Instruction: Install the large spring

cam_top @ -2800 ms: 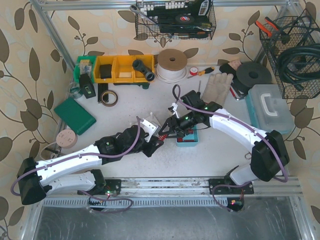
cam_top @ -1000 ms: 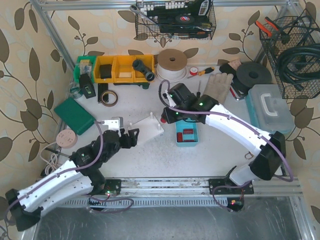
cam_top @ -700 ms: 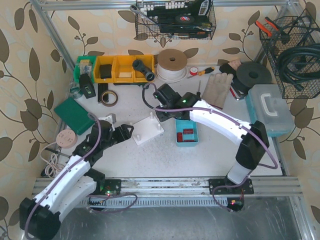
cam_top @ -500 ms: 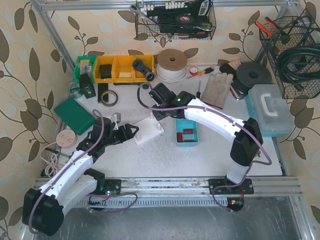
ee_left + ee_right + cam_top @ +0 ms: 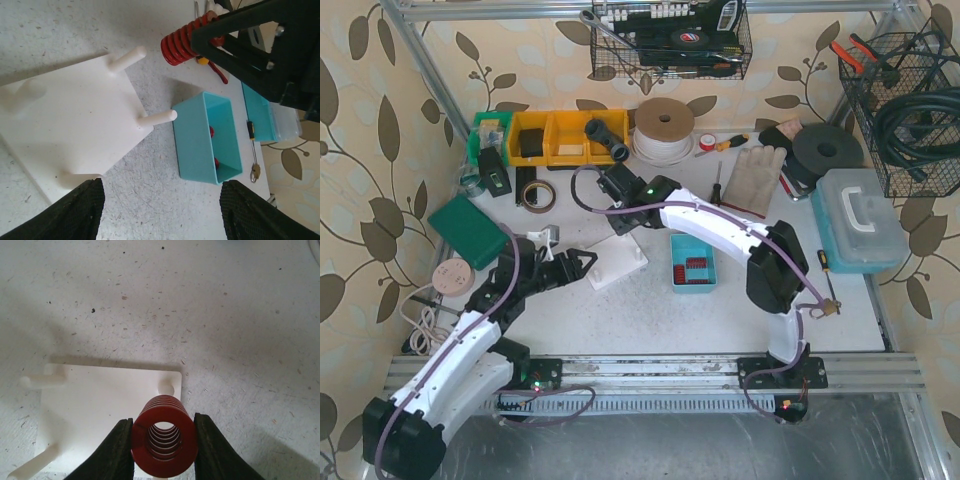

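Next, my right gripper shifts over the far corner peg (image 5: 166, 387), lowers the red spring around it and releases, because the peg shows outside the spring's hollow.
The large red spring (image 5: 162, 426) is clamped on its sides by my right gripper (image 5: 163, 447), coil axis pointing down at the white peg plate (image 5: 110, 410). It hovers over the plate's corner peg (image 5: 167, 388), seen end on. From the left wrist, the spring (image 5: 182, 42) hangs above and beyond the upright pegs (image 5: 158, 118). My left gripper (image 5: 162, 212) is open, nothing between its black fingers (image 5: 75, 210), well above the table at the plate's (image 5: 618, 265) near-left edge. Seen from above, the right gripper (image 5: 620, 216) is at the plate's far side and the left gripper (image 5: 578, 266) at its left.
A teal bin (image 5: 693, 260) with small red parts sits right of the plate. Yellow bins (image 5: 565, 137), tape rolls (image 5: 537, 194), a green box (image 5: 470, 232), a glove (image 5: 750, 175) and a clear lidded box (image 5: 860, 218) ring the work area. A padlock lies near the right arm.
The right arm has swung left with the spring, from near the teal bin to above the plate's far corner. The left jaws have widened somewhat and the gripper drew back to the left.
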Controlling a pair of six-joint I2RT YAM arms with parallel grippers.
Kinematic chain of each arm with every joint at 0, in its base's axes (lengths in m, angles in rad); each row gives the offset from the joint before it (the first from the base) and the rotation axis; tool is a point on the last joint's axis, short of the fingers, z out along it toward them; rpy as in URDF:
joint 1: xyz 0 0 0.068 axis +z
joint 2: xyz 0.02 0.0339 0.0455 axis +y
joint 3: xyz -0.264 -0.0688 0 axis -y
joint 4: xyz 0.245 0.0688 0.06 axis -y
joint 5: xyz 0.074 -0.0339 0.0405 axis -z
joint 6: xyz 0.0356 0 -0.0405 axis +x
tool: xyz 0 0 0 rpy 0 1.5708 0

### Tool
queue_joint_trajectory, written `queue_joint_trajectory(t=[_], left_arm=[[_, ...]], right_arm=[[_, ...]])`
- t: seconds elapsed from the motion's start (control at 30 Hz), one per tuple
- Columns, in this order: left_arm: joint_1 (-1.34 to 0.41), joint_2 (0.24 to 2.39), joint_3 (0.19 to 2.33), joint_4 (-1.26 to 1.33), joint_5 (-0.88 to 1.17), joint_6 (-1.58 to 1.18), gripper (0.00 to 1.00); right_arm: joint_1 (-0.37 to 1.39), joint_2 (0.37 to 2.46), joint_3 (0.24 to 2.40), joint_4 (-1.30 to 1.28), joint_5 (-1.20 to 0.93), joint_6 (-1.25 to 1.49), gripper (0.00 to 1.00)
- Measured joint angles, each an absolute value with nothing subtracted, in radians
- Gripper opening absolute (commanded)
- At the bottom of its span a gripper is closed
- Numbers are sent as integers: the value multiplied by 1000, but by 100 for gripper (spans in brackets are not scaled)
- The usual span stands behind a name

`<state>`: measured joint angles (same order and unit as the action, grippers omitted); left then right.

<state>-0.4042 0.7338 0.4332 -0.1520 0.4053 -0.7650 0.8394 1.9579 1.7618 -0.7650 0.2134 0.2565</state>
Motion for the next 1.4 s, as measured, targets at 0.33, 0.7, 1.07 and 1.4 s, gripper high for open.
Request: queue_joint_trajectory(t=[0.33, 0.7, 1.07, 1.4], left_arm=[[-398, 632, 424, -246, 306, -767, 68], [-391, 640, 424, -265, 289, -767, 68], [-391, 654, 424, -264, 290, -767, 68], [-385, 659, 424, -263, 290, -767, 68]], right_arm=[[839, 2016, 1786, -766, 209, 249, 0], [830, 2043, 1786, -732, 202, 250, 0], [811, 2051, 1769, -688, 202, 258, 0], [811, 2059, 1706, -641, 190, 269, 0]])
